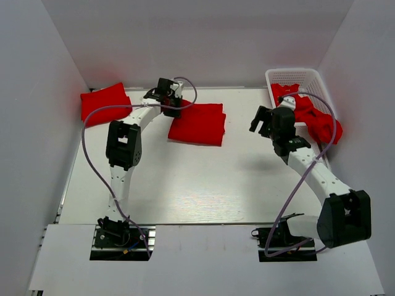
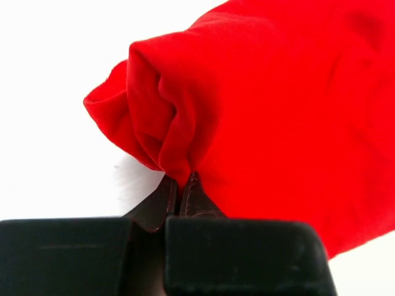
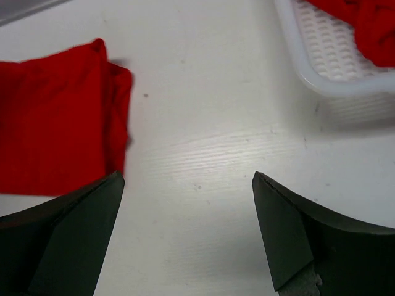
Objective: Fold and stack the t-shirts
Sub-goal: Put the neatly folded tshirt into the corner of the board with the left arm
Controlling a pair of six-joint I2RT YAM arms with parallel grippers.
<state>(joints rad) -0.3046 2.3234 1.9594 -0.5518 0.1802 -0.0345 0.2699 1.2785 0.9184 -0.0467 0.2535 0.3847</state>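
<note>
My left gripper is going to lift next and then carry the red t-shirt over the second folded t-shirt (image 1: 103, 105) to release it, since that one lies to the gripper's left in the top view.
A folded red t-shirt (image 1: 200, 126) lies at the middle back of the table. My left gripper (image 1: 173, 111) is at its left corner, shut on a pinch of the cloth. In the left wrist view the fingertips (image 2: 196, 185) meet on a fold of the t-shirt (image 2: 265, 123). A second folded t-shirt (image 1: 105, 102) rests at the far left. Loose red t-shirts (image 1: 315, 117) spill from the basket on the right. My right gripper (image 1: 262, 120) hovers open between the folded t-shirt (image 3: 55, 117) and the basket, over bare table (image 3: 188, 179), with nothing between its fingers.
The white lattice basket (image 1: 296, 77) stands at the back right corner; its rim (image 3: 333, 86) shows in the right wrist view with red cloth (image 3: 370, 18) inside. White walls close in the table on the left, back and right.
</note>
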